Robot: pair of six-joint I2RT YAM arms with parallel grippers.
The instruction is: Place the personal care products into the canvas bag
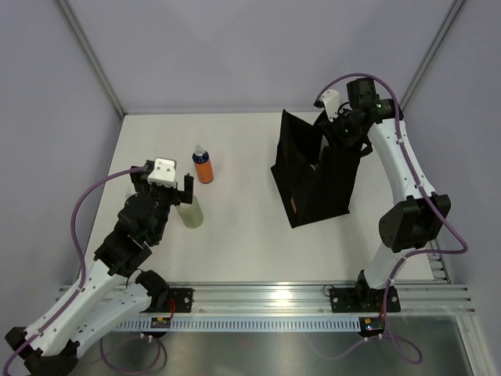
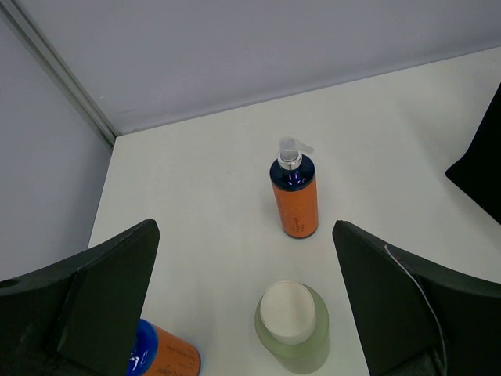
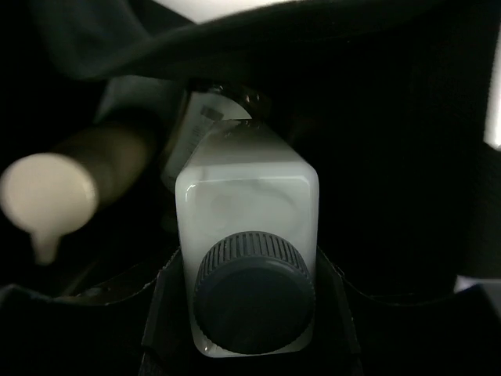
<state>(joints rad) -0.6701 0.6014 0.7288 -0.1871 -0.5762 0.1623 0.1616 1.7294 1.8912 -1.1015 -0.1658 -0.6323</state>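
Note:
My right gripper is holding the white bottle, which already hangs inside the black canvas bag. Next it needs to go down deeper into the bag beside the beige bottle and let go of the white bottle.
The black canvas bag stands open at the right of the table. My right gripper reaches into its mouth, shut on a white bottle with a black cap. Inside the bag lies a beige bottle with a pale round cap. My left gripper hangs open over an olive-green bottle that stands upright between the fingers without touching them. An orange pump bottle with a blue neck stands farther back. Another orange bottle with a blue cap shows by the left finger.
Grey walls close the table at the back and the left. A corner of the bag shows at the right edge of the left wrist view. A metal rail runs along the near edge.

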